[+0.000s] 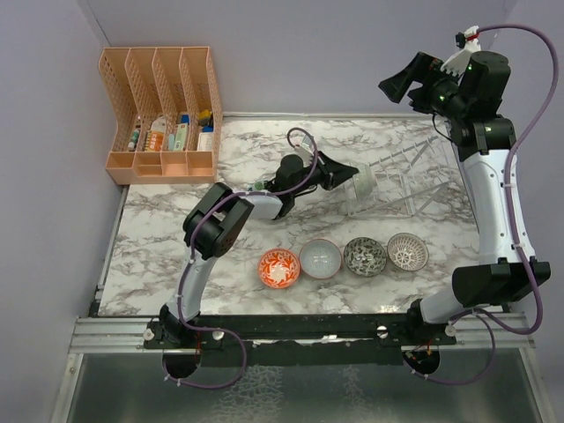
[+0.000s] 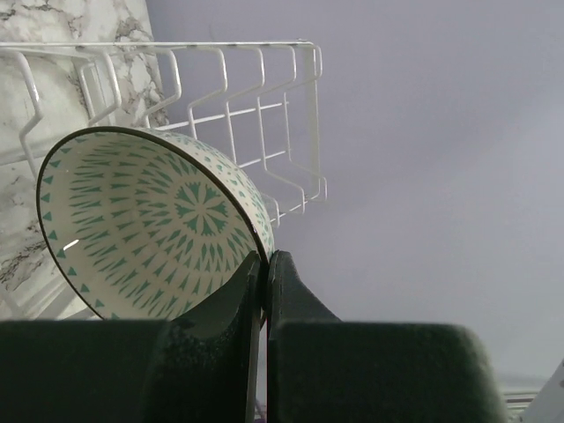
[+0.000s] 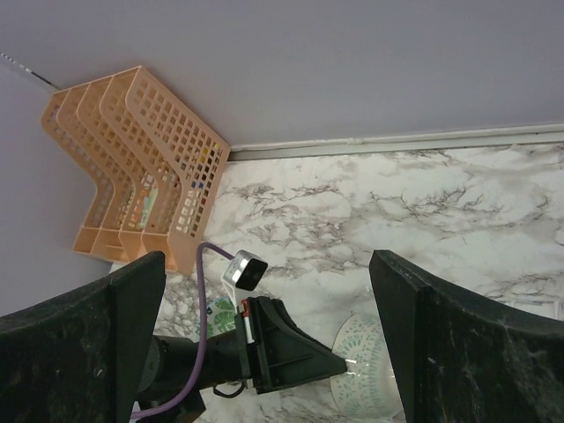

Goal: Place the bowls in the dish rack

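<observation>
My left gripper will move down, set the patterned bowl [image 2: 150, 220] between the rack's end ribs nearest the organizer [image 2: 66, 115] and release it, because the bowl is hanging on edge over the rack.
My left gripper [image 1: 346, 176] is shut on the rim of the pale green patterned bowl [image 2: 150, 220] and holds it on edge at the left end of the white wire dish rack [image 1: 397, 181]. The rack's ribs [image 2: 264, 115] stand just behind the bowl. The red-orange [image 1: 278, 267], light blue-grey [image 1: 320, 258], dark grey speckled [image 1: 365, 256] and pink-white lattice [image 1: 407, 251] bowls sit in a row on the table in front of the rack. A green-leaf bowl [image 3: 216, 315] shows partly under the left arm. My right gripper [image 1: 410, 86] is open, empty and raised high at the back right.
An orange plastic file organizer [image 1: 163, 115] with small items stands at the back left corner. Walls close the table at the back and sides. The left arm [image 1: 256, 203] stretches across the middle of the marble table [image 1: 176, 238].
</observation>
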`<state>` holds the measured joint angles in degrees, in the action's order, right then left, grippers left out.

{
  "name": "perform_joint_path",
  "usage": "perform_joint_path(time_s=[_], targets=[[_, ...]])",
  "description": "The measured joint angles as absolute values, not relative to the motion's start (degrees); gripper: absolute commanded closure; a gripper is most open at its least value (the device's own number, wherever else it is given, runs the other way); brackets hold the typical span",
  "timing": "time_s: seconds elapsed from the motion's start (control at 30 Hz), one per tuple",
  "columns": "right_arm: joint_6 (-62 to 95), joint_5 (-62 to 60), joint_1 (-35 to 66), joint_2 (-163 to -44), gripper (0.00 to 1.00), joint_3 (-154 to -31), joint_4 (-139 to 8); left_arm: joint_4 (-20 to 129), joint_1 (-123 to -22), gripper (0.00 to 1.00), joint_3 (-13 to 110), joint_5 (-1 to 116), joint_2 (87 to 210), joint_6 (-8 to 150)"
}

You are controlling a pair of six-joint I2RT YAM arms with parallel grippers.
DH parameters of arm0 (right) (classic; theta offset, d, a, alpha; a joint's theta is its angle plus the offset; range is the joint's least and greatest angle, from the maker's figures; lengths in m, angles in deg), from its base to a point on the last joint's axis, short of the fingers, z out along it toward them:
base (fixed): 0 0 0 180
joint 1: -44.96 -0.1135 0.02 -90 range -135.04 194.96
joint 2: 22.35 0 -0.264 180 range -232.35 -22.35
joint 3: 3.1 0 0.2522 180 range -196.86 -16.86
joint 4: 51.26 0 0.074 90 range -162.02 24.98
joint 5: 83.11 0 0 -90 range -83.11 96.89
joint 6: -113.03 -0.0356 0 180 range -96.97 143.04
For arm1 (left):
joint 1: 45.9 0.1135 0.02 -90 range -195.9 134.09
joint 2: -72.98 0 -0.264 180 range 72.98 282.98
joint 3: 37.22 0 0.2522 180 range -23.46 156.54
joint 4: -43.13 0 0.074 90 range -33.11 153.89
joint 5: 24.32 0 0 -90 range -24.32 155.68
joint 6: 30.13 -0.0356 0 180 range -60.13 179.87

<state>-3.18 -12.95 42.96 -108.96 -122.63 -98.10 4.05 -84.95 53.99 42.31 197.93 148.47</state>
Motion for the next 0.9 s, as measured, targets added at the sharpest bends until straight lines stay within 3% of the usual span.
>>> perform_joint_path(time_s=[0.9], targets=[[-2.8,-13.6,43.1,-110.8,0.0,-122.1,-98.1,-15.6,-85.1,1.0,56.5,44.3,208.4,164.9]])
